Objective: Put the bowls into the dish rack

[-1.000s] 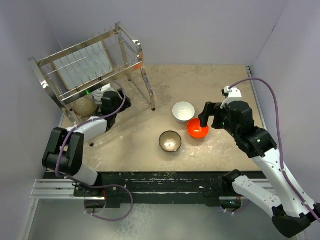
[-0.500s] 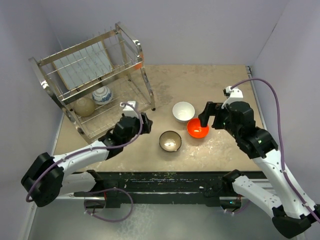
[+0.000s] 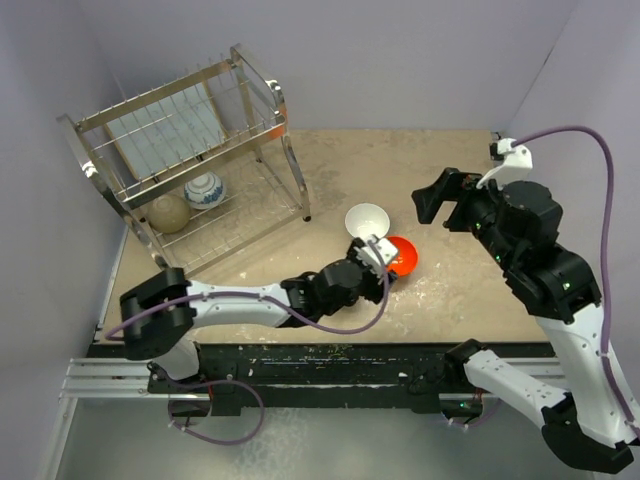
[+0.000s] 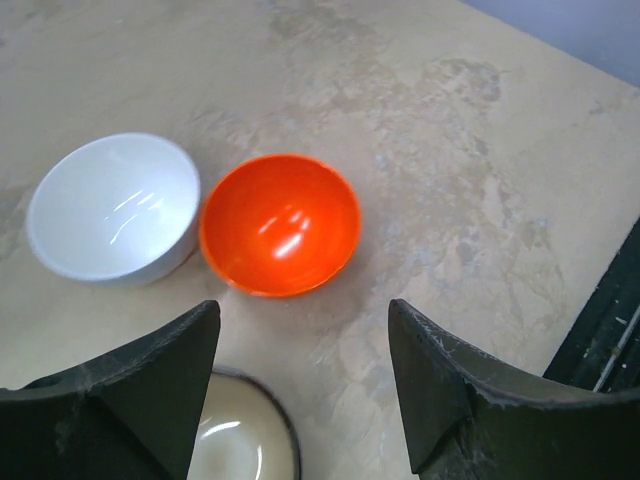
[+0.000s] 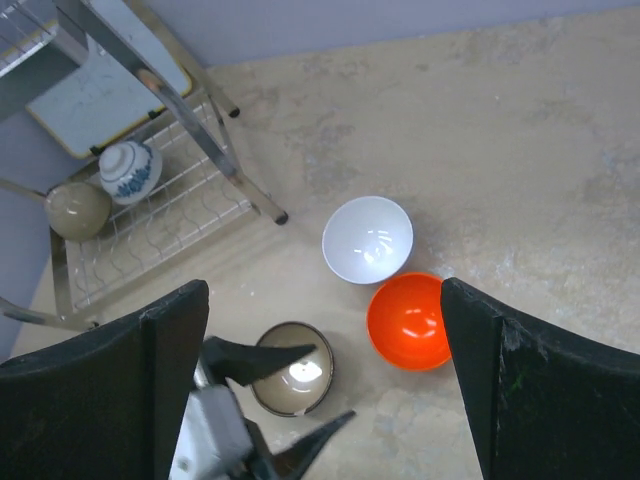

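Observation:
The white bowl [image 3: 367, 221] crowds the far side of the orange-red bowl, so my left gripper will next move down and to the right in the top view, onto the orange-red bowl's free near rim.
The dark brown bowl [image 5: 293, 368] with its pale inside [image 4: 235, 440] sits on the table right below my left gripper [image 4: 300, 312], which is open and empty over its right rim. In the top view that gripper [image 3: 357, 272] hides the bowl. The orange-red bowl [image 3: 402, 256] and the white bowl [image 3: 367, 221] sit touching just beyond. My right gripper [image 3: 434, 203] is open and empty, raised above and to the right of them. The blue-and-white bowl [image 3: 204, 188] and the beige bowl [image 3: 168, 213] lie in the lower tier of the dish rack [image 3: 262, 128].
The rack stands at the far left with a pale tray [image 5: 100, 95] in its upper tier. Its right legs [image 3: 304, 212] stand near the white bowl. Purple walls close the table at the back and both sides.
My left arm has swung from the rack's lower tier, where the blue-and-white bowl stays, across to the brown bowl. My right gripper has risen away from the orange-red bowl.

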{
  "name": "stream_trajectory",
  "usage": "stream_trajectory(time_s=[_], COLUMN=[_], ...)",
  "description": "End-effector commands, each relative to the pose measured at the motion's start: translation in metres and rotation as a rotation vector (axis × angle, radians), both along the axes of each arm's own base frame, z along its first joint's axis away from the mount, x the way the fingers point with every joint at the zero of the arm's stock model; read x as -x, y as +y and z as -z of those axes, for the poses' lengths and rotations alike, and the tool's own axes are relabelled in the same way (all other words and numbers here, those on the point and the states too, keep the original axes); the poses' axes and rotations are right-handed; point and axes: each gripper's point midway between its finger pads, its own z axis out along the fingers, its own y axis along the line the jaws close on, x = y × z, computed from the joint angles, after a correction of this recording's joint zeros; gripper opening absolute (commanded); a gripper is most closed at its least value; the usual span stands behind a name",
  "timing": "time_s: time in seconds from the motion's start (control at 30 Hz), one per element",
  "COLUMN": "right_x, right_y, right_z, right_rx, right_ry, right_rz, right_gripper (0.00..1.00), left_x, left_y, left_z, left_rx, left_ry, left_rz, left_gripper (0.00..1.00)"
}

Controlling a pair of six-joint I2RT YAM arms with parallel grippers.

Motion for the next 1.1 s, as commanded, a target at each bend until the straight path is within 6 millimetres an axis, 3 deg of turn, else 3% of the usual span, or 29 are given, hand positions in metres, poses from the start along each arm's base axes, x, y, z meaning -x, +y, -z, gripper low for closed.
stream_trajectory(time_s=[0.0, 0.13, 0.27, 0.67, 0.8, 1.07], right_x=[0.0, 0.001, 0.001, -0.005, -0.008, -0.01], right_y=[-0.011, -0.014, -0.015, -0.017, -0.017, -0.017], right_z=[-0.018, -0.027, -0.031, -0.022, -0.016, -0.011], right_rx=[0.005, 0.002, 0.006, 0.032, 0.046, 0.055], right_ry=[-0.029, -0.047, -0.056, -0.05, -0.039, -0.031], right_rz=[0.047, 0.059, 0.062, 0.077, 0.08, 0.081], right_gripper=[0.99, 0.99, 0.99, 0.99, 0.99, 0.99], left_x=[0.014, 0.019, 0.015, -0.035, -0.046, -0.053], left_y=[-0.06, -0.092, -0.109, -0.117, -0.117, -0.107], left_z=[-0.017, 0.004, 0.031, 0.07, 0.094, 0.109], left_rx=[-0.038, -0.119, -0.175, -0.244, -0.277, -0.286], left_ry=[-0.117, -0.116, -0.071, -0.023, 0.004, 0.037], left_rz=[0.195, 0.312, 0.388, 0.355, 0.341, 0.298], left_gripper=[0.71, 0.71, 0.69, 0.67, 0.66, 0.51])
